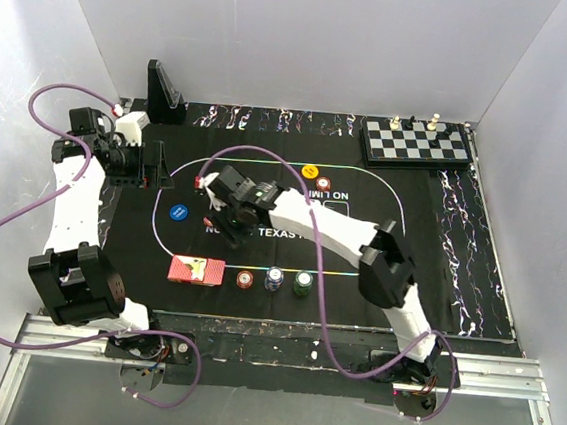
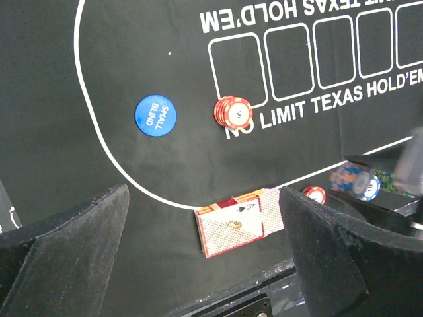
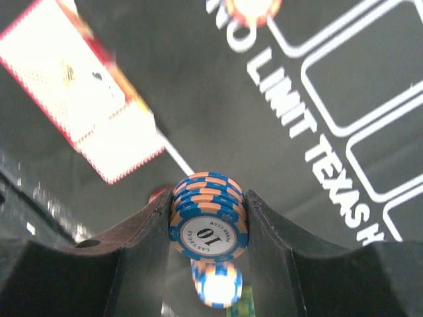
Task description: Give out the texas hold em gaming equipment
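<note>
I will next lower the blue chips in my right gripper beside the red chip stack.
My right gripper is shut on a small stack of blue poker chips, lifted off the mat. More blue chips lie blurred beneath it. In the top view the right gripper hangs over the left half of the mat. A red-backed card deck, red chips, blue chips and green chips line the near edge. My left gripper stands open and empty above the left side of the mat, well behind the card deck. The blue button disc and a red chip stack lie farther in.
A chessboard with pieces sits at the back right. A black triangular stand is at the back left. A yellow disc and a red chip lie on the black felt mat. Purple cables loop around both arms.
</note>
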You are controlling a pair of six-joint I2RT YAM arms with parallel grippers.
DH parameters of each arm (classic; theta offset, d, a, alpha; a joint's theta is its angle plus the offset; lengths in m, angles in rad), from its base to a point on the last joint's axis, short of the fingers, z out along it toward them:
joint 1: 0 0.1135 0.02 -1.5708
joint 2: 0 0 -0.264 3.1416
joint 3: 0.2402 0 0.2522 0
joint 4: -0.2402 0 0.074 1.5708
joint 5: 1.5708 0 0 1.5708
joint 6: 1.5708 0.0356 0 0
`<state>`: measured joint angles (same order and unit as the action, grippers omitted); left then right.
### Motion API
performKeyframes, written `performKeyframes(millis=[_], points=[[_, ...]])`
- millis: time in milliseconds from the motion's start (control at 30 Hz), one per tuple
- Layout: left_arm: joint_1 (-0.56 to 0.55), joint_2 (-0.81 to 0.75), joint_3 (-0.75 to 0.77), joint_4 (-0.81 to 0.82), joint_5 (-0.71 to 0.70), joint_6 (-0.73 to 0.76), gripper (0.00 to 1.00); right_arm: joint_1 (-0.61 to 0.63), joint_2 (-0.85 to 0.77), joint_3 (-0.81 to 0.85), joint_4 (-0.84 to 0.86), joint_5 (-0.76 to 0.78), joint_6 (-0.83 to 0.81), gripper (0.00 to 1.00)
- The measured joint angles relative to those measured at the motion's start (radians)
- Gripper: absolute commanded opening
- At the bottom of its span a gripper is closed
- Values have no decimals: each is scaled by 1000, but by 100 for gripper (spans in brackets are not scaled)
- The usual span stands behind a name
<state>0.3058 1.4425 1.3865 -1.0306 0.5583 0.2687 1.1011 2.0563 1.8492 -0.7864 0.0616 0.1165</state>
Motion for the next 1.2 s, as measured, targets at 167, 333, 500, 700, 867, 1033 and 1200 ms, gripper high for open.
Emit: performKeyframes(millis=[167, 333, 500, 700, 867, 1033, 1200], points=[[2, 0, -26, 16, 3, 2, 98, -2, 228, 261, -2, 2, -19, 1], [19, 7, -29, 26, 17, 6, 100, -13, 354, 368, -4, -24, -11, 1], [34, 22, -29, 44, 43, 2, 100, -27, 407, 401, 0, -40, 10, 1], [48, 41, -28, 48, 68, 0, 100, -39, 462, 466, 19, -39, 35, 4], [57, 61, -26, 47, 81, 0, 100, -49, 492, 491, 27, -9, 65, 6], [59, 87, -4, 43, 93, 0, 100, -59, 498, 496, 28, 7, 90, 20], [59, 90, 8, 43, 103, 0, 100, -60, 499, 498, 27, 10, 100, 41]])
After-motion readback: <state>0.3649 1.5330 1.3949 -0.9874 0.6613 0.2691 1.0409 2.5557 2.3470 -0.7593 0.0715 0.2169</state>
